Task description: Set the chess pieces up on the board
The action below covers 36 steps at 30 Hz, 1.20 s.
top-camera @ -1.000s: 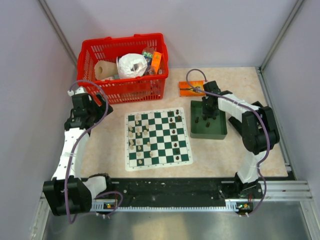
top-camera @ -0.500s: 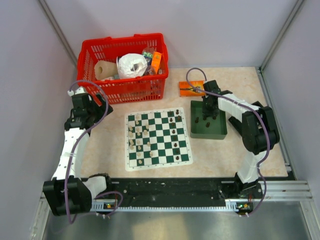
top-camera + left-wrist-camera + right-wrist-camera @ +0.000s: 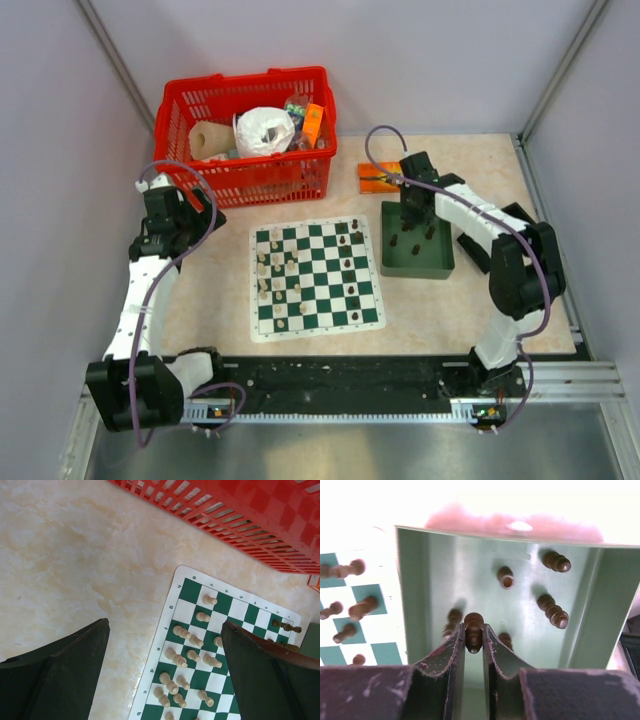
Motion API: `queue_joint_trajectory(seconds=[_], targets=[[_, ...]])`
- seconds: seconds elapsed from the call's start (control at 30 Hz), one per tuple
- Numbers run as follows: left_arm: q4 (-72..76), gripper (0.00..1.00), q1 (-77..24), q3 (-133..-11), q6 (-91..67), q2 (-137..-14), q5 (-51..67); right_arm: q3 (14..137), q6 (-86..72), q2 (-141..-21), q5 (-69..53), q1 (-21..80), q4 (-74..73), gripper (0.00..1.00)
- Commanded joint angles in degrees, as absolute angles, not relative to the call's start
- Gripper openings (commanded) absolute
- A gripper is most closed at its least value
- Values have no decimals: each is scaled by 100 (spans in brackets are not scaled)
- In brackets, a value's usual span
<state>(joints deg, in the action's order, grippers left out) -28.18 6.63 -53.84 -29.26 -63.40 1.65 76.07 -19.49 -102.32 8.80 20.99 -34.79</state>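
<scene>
I need to move my right gripper past the tray's side next, then down to release at the board's empty white edge square (image 3: 360,251) (image 3: 376,628), because that is to the gripper's left in the top view.
The board (image 3: 316,278) lies flat mid-table, with cream chess pieces (image 3: 268,270) along its left side and dark ones (image 3: 352,290) on its right. In the left wrist view the board (image 3: 192,591) shows cream pieces (image 3: 181,632), standing upright. My right gripper (image 3: 414,222) hangs over the dark green tray (image 3: 438,265) and is shut on a dark brown chess piece (image 3: 473,630), held above the tray floor (image 3: 470,570). Several dark pieces (image 3: 552,609) remain in the tray. My left gripper (image 3: 200,214) is open and empty, left of the board.
A red basket (image 3: 250,180) with a paper roll and packets stands at the back left, also in the left wrist view (image 3: 260,515). An orange packet (image 3: 378,178) lies behind the tray. Enclosure walls stand on both sides.
My right gripper has lifted and shifted slightly toward the back of the tray with the dark piece in it. The left arm has not moved.
</scene>
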Motion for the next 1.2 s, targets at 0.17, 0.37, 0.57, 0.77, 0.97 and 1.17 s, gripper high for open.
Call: queue_joint_trajectory(seconds=[0.17, 0.37, 0.57, 0.77, 0.97, 1.17], targets=[[-2593, 99, 668, -5414, -2936, -6372, 202, 8297, -1986, -9554, 1275, 2891, -3674, 12], [-2593, 99, 668, -5379, -2953, -6311, 220, 8139, -2118, -9808, 1336, 3471, -3419, 12], [-2619, 99, 668, -5353, -2936, -6223, 158, 7972, -2197, -10054, 1292, 3849, -3086, 12], [-2654, 98, 668, -5335, -2918, -6205, 150, 7814, -2302, -10186, 1283, 3999, -3015, 13], [-2637, 98, 668, -5326, -2927, -6214, 141, 7541, -2373, -10318, 1318, 4104, -2681, 13], [-2645, 98, 668, -5317, -2918, -6205, 114, 7453, -2382, -10441, 1450, 4104, -2356, 12]])
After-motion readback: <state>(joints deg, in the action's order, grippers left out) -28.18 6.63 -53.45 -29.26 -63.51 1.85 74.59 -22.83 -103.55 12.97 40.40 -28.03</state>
